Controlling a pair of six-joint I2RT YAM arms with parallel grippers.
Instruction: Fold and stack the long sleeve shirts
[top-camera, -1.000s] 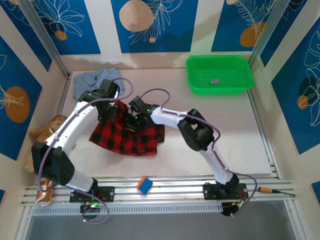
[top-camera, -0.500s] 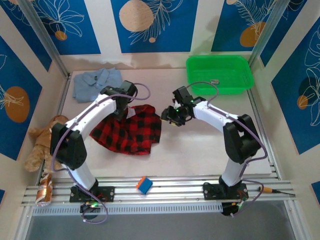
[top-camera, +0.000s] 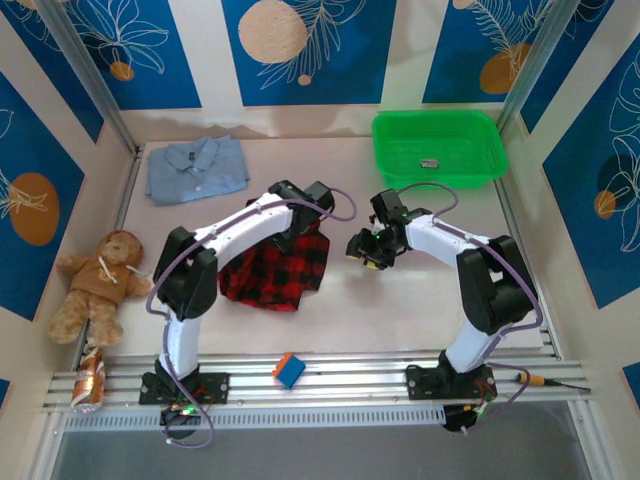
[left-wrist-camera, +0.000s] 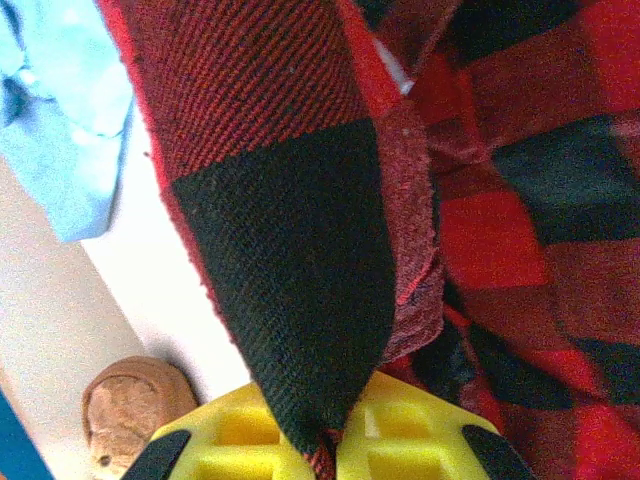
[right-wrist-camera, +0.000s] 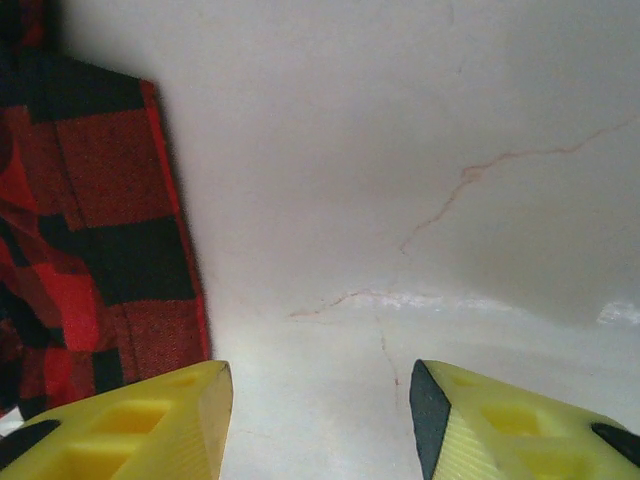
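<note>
I need to move my left gripper back and down next and let go of the fold over the flannel's side edge (top-camera: 321, 262), because that edge is below and back from the gripper's yellow fingers.
The red-and-black checked flannel shirt (top-camera: 272, 270) lies bunched mid-table. My left gripper (top-camera: 303, 222) is at its far right edge, shut on a fold of that flannel (left-wrist-camera: 290, 250), which rises from between the yellow fingers (left-wrist-camera: 325, 440). My right gripper (top-camera: 365, 250) hovers over bare table just right of the shirt, open with nothing between its fingers (right-wrist-camera: 320, 420); the flannel's edge (right-wrist-camera: 90, 250) lies to its left. The light blue collared shirt (top-camera: 195, 168) lies flat at the far left corner, and its blue cloth (left-wrist-camera: 60, 130) also shows in the left wrist view.
A green basket (top-camera: 440, 150) holding a small item stands at the back right. A teddy bear (top-camera: 95, 285) lies at the left edge, with a can (top-camera: 90, 380) below it. A blue-and-orange cube (top-camera: 288, 369) rests on the front rail.
My left gripper has carried the flannel's edge to the right, folding the shirt narrower. My right gripper has let go, opened, and moved off to the shirt's right side.
</note>
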